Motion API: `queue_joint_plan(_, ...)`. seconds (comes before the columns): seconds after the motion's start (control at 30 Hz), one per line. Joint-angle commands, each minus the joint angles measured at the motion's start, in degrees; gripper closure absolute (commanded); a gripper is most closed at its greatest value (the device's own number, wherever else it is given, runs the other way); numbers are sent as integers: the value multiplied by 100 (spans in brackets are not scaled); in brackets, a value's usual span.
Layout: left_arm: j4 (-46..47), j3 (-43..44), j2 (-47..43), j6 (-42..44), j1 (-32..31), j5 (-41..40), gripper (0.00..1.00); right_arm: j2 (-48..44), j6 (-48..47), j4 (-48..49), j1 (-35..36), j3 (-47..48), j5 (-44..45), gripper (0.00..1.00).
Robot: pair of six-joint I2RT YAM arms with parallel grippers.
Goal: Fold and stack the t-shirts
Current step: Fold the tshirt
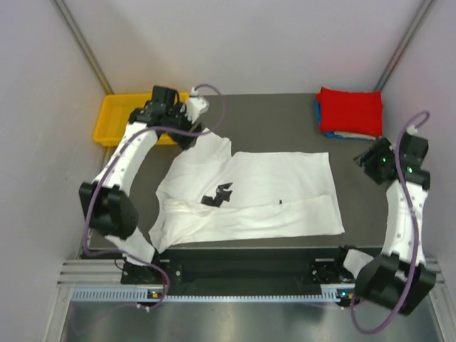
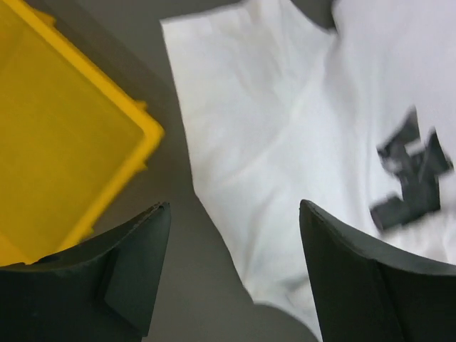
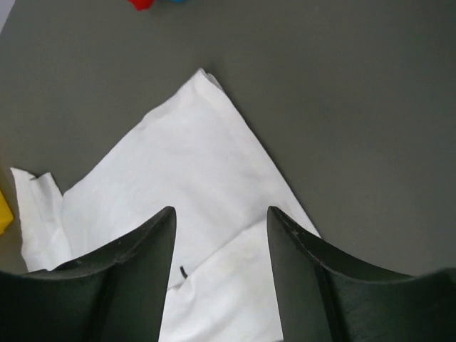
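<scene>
The white t-shirt sleeve's far corner (image 1: pixel 206 132) (image 2: pixel 168 27) lies flat beside the yellow tray, beyond my open fingers. My left gripper needs to move outward and down onto that corner next and close there.
A white t-shirt (image 1: pixel 249 192) with a small black print (image 1: pixel 217 194) lies spread flat on the dark table. A folded stack with a red shirt (image 1: pixel 349 110) on top and blue and cream edges under it sits at the far right. My left gripper (image 1: pixel 187 135) is open and empty above the shirt's far-left sleeve. In the left wrist view (image 2: pixel 234 214) its jaws straddle the sleeve's edge (image 2: pixel 285 128). My right gripper (image 1: pixel 366 161) is open and empty, just right of the shirt's far-right corner. In the right wrist view (image 3: pixel 221 214) the white cloth (image 3: pixel 185 164) lies below it.
A yellow plastic tray (image 1: pixel 117 117) stands at the far left, close to my left gripper, and shows in the left wrist view (image 2: pixel 64 142). Bare dark table (image 1: pixel 271 121) lies between the tray and the folded stack. Grey walls enclose the table.
</scene>
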Motion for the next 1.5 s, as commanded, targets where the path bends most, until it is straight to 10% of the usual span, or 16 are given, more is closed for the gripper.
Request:
queue_joint_plan(0.0, 1364, 1009, 1556, -1460, -36, -61, 23, 1456, -545, 775, 733, 587, 419, 46)
queue_joint_plan(0.5, 2270, 4052, 5244, -2577, -89, -817, 9, 5053, -1082, 1304, 1754, 2556, 737, 53)
queue_joint_plan(0.93, 1936, 3228, 5167, -2973, -72, 483, 31, 5941, -1082, 1312, 1789, 2961, 508, 52)
queue_joint_plan(1.13, 1831, 3245, 5175, -2841, -45, 369, 57, 6249, -1126, 1383, 1851, 3102, 412, 74)
queue_joint_plan(1.3, 1603, 3157, 5009, -2753, 42, 264, 100, 6170, -1144, 1462, 1851, 2970, 253, 90)
queue_joint_plan(1.47, 1419, 3025, 4473, -2710, 95, 613, 100, 5828, -1170, 1471, 1851, 2803, 69, 100)
